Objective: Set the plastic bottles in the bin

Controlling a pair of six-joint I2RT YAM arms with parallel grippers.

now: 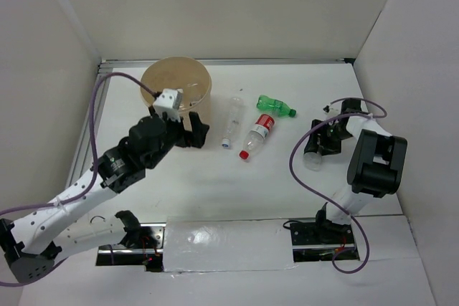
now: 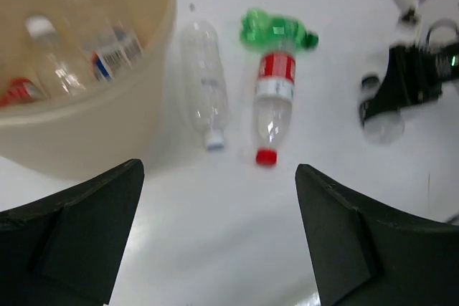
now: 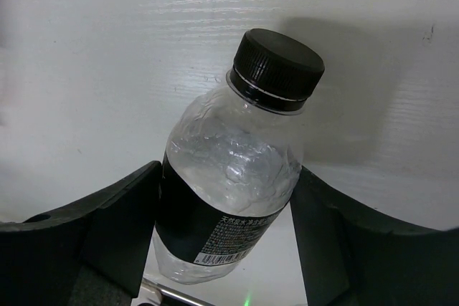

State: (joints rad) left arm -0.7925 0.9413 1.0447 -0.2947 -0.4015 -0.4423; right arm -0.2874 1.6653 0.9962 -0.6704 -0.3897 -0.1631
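Note:
The bin is to my right gripper's left in the top view, so my gripper will lift, carry the clear bottle over the bin's opening (image 1: 176, 82) and release it.
The beige bin (image 1: 188, 77) stands at the back left, and in the left wrist view (image 2: 93, 130) it holds several clear bottles (image 2: 57, 69). My left gripper (image 1: 183, 132) is open and empty just in front of the bin's near right side; it also shows in the left wrist view (image 2: 217, 177). On the table lie a clear bottle (image 1: 231, 121), a red-labelled bottle (image 1: 258, 132) and a green bottle (image 1: 276, 105). My right gripper (image 1: 320, 142) is shut on a clear bottle with a black label and cap (image 3: 240, 155), its fingers (image 3: 122, 213) pressing on both sides.
White walls close in the table on the left, back and right. The left arm's purple cable (image 1: 100, 98) runs along the bin's left side. The right arm's cable (image 1: 297, 163) loops near the held bottle.

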